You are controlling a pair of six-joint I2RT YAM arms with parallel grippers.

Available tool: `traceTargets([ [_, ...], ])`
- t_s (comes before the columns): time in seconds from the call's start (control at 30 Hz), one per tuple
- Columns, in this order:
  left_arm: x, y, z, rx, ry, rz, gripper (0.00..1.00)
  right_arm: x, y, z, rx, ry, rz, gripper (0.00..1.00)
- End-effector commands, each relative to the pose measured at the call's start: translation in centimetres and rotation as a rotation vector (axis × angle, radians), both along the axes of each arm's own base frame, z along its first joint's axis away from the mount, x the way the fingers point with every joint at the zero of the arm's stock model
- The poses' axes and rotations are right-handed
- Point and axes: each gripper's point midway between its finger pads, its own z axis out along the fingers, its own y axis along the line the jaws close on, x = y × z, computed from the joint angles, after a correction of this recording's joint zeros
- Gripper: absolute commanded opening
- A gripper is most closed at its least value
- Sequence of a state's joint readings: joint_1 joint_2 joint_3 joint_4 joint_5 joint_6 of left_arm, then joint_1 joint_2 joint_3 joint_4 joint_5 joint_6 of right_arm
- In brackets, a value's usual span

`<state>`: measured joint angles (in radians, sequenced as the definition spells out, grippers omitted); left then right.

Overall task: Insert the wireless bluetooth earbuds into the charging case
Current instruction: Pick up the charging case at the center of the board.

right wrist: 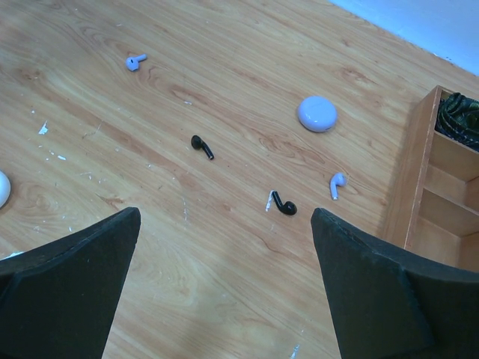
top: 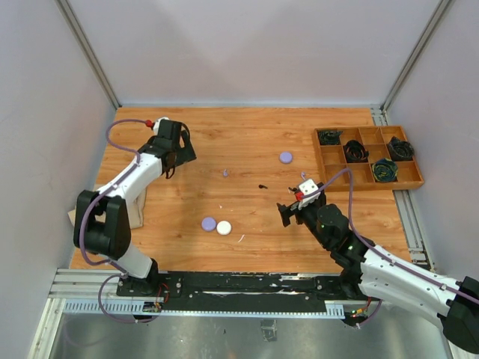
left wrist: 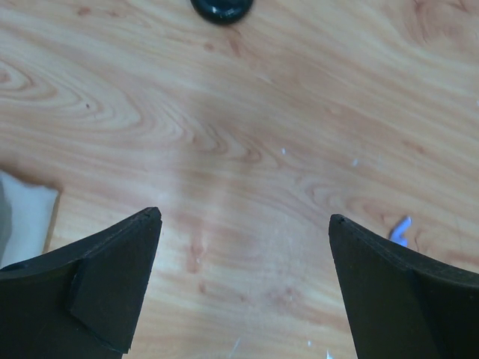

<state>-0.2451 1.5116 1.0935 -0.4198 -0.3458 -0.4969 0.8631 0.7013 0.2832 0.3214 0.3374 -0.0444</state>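
Note:
The dark glossy round thing lies outward of my left gripper and below it. My left gripper will reach outward and lower its open fingers around the sides of that thing.
Several earbuds lie loose on the wooden table. In the right wrist view I see a lavender earbud (right wrist: 135, 61), two black earbuds (right wrist: 202, 146) (right wrist: 284, 204) and another lavender earbud (right wrist: 337, 185). A round lavender charging case (right wrist: 317, 114) (top: 286, 158) sits shut beyond them. A second lavender case (top: 209, 223) and a white case (top: 224, 228) lie side by side at mid-table. My right gripper (right wrist: 226, 215) (top: 287, 215) hangs open above bare wood, short of the nearer black earbud. At the far left my left gripper (left wrist: 245, 217) (top: 179, 153) is open and holds nothing.
A wooden compartment tray (top: 408, 182) at the back right holds coiled black cables (top: 356, 151). A dark glossy round thing (left wrist: 221, 9) is cut off at the top of the left wrist view. A pale pad (left wrist: 22, 217) lies by the left arm. White walls enclose the table.

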Motion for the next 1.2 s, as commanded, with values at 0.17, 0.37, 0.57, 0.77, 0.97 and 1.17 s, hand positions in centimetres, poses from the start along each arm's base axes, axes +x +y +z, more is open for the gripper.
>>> traceTargets([
  [0.17,7.9,3.6,-1.8,-0.004,-0.016,0.105,0.99,0.7,-0.5,-0.2,0.005,-0.015,-0.041,0.99],
  [0.37,11.9,5.1,-4.3,0.007,0.016,0.009,0.99,0.9,-0.5,-0.7,-0.013,-0.008,-0.045,0.99],
  [0.57,15.0,5.7,-5.4,0.102,0.059,-0.172,0.99,1.1,-0.3,-1.5,-0.04,0.005,-0.047,0.99],
  [0.77,17.6,5.6,-5.9,0.117,0.026,-0.304,0.99,1.3,-0.2,-2.0,-0.06,0.015,-0.048,0.99],
  [0.97,18.6,5.6,-8.0,0.1,0.062,-0.347,0.99,1.5,-0.1,-2.6,-0.082,0.029,-0.05,0.99],
  [1.17,17.9,4.7,-9.2,0.047,0.099,-0.379,0.96,1.5,0.0,-2.8,-0.091,0.037,-0.048,0.99],
])
